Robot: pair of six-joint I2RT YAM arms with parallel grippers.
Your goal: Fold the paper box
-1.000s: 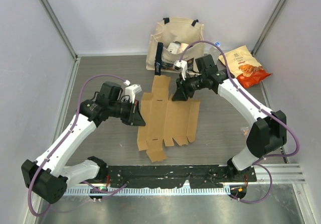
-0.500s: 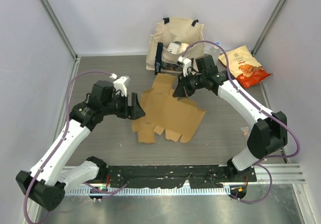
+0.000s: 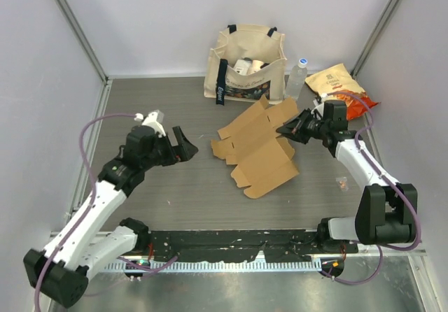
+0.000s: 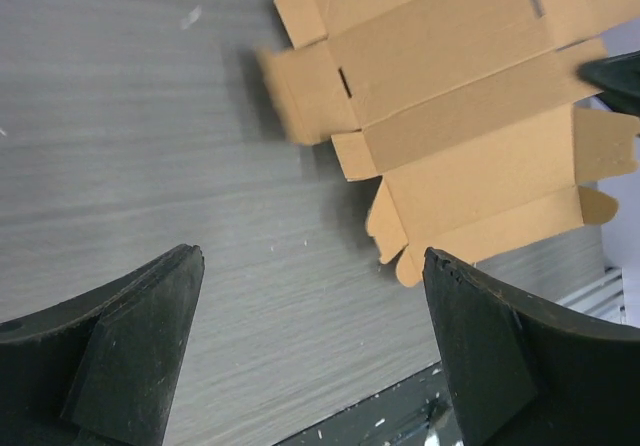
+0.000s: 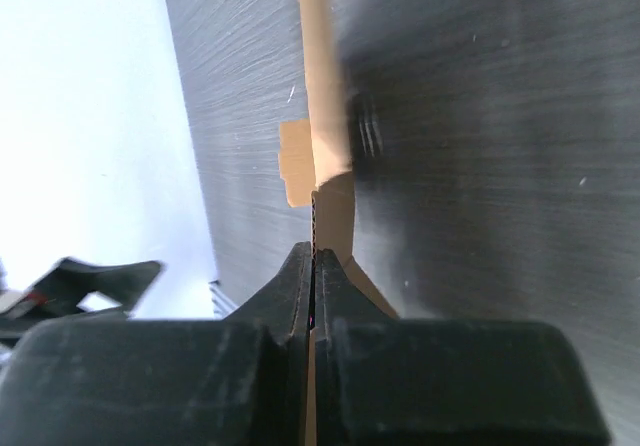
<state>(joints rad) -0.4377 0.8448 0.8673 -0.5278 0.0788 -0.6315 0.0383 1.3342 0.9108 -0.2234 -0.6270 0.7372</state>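
Observation:
The slanted blank's held edge swings round next as my right gripper draws back toward the bare tabletop beside the near flaps and releases it.
The paper box (image 3: 259,147), a flat brown cardboard blank with flaps and crease lines, lies slanted at the table's middle with its right side raised. My right gripper (image 3: 288,129) is shut on that right edge. In the right wrist view the thin cardboard (image 5: 318,116) runs edge-on from between the closed fingers (image 5: 314,256). My left gripper (image 3: 183,144) stands open to the left of the box, apart from it. The left wrist view shows bare table between its wide fingers (image 4: 310,266), and the box (image 4: 470,116) lies beyond them.
A beige tote bag (image 3: 245,60) holding several items stands at the back. A water bottle (image 3: 297,78) and a yellow-orange snack packet (image 3: 343,88) are to its right. A small scrap (image 3: 341,182) lies near the right arm. Walls close in on three sides.
My left gripper opened, let go of the box's left edge and drew back left. My right gripper closed on the box and pulled it right, turning it and lifting that side.

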